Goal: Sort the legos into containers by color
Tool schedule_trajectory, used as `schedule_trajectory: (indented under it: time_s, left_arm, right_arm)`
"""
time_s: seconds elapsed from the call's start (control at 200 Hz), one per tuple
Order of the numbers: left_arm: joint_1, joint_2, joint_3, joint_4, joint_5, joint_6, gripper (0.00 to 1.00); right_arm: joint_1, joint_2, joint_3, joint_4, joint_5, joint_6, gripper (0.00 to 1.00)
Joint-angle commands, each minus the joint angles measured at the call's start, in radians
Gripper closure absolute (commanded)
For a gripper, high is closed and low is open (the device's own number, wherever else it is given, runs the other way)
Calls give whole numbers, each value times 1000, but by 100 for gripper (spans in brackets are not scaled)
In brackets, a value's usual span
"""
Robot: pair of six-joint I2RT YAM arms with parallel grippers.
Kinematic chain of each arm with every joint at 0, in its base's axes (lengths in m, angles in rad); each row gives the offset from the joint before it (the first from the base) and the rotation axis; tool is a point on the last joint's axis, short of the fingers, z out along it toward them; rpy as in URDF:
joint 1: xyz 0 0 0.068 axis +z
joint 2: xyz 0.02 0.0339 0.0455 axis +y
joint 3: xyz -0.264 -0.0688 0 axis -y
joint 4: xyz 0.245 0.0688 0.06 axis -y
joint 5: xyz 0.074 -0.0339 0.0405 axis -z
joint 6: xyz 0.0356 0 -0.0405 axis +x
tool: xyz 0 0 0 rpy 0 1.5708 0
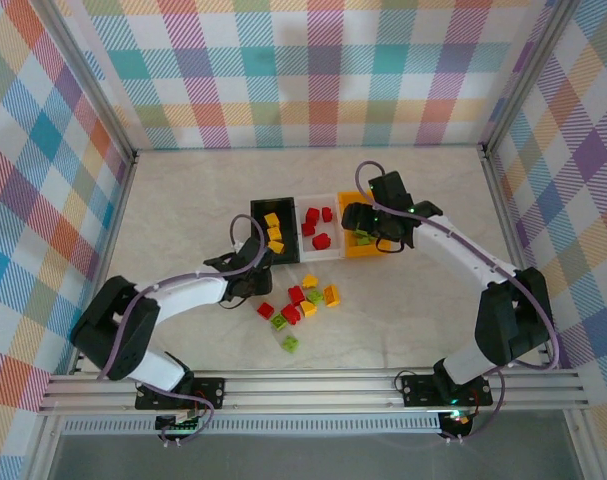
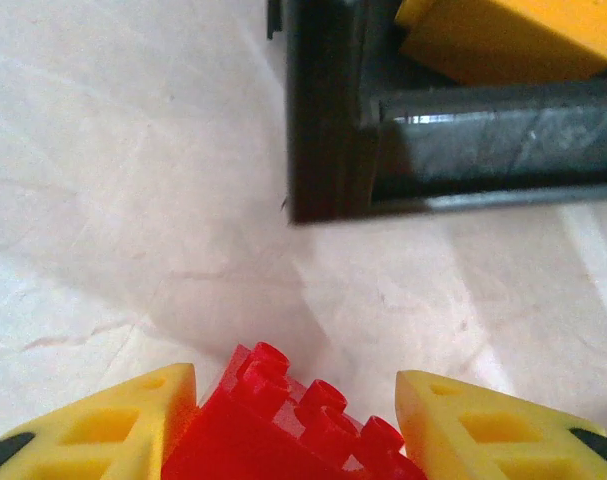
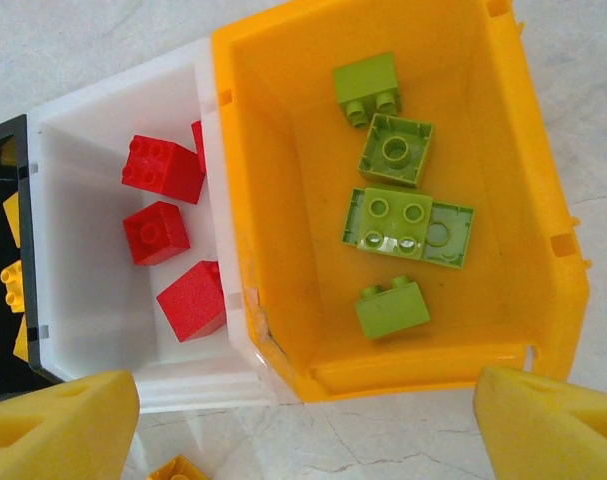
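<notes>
The red lego goes up in my left gripper next and swings outward over the white container (image 1: 332, 252) for release, since the sorted reds lie outward of my gripper.
My left gripper (image 2: 298, 402) is shut on a red lego (image 2: 273, 430), studs facing forward, just short of the black container's corner (image 2: 333, 120); a yellow lego (image 2: 513, 35) lies inside. From above, the left gripper (image 1: 243, 284) sits below the black container (image 1: 256, 212). The white container (image 1: 332, 252) holds red legos (image 3: 155, 232). Several lime green legos (image 3: 408, 228) lie in the orange-yellow container (image 3: 233, 200). My right gripper (image 3: 303, 430) hangs open over that container's near edge (image 1: 364, 251), nothing between its fingers. Loose legos (image 1: 303, 298) in red, yellow and green lie in front of the containers.
A lone green lego (image 1: 290, 343) lies nearest the arm bases. A yellow lego (image 3: 178, 470) sits on the table just in front of the white container. Metal frame rails and checkered walls (image 1: 43, 200) enclose the table on three sides.
</notes>
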Motion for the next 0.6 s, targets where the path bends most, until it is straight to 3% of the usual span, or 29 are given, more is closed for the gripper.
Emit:
schedule_trajectory:
  time_s: [0.0,0.115,0.22,0.425,0.595]
  left_arm:
    - [-22,-100,20,-100,26,-32,68]
    - [-68,-148,118,-177,25,-29,68]
    - [-89,-93,265,-179,47,-10,68]
    - [-90,225,621,-128,95,37,68]
    - [-75,490,930,-210,79,96,69]
  right_arm:
    - [2,-54,-27,13,19,25,13]
    - [0,-92,-76,11,39,44,13]
    - [0,-131,-132,19,42,57,13]
    - [-1,-159,-190,5,40,66,12]
    - [-1,-182,-224,-4,35,70,12]
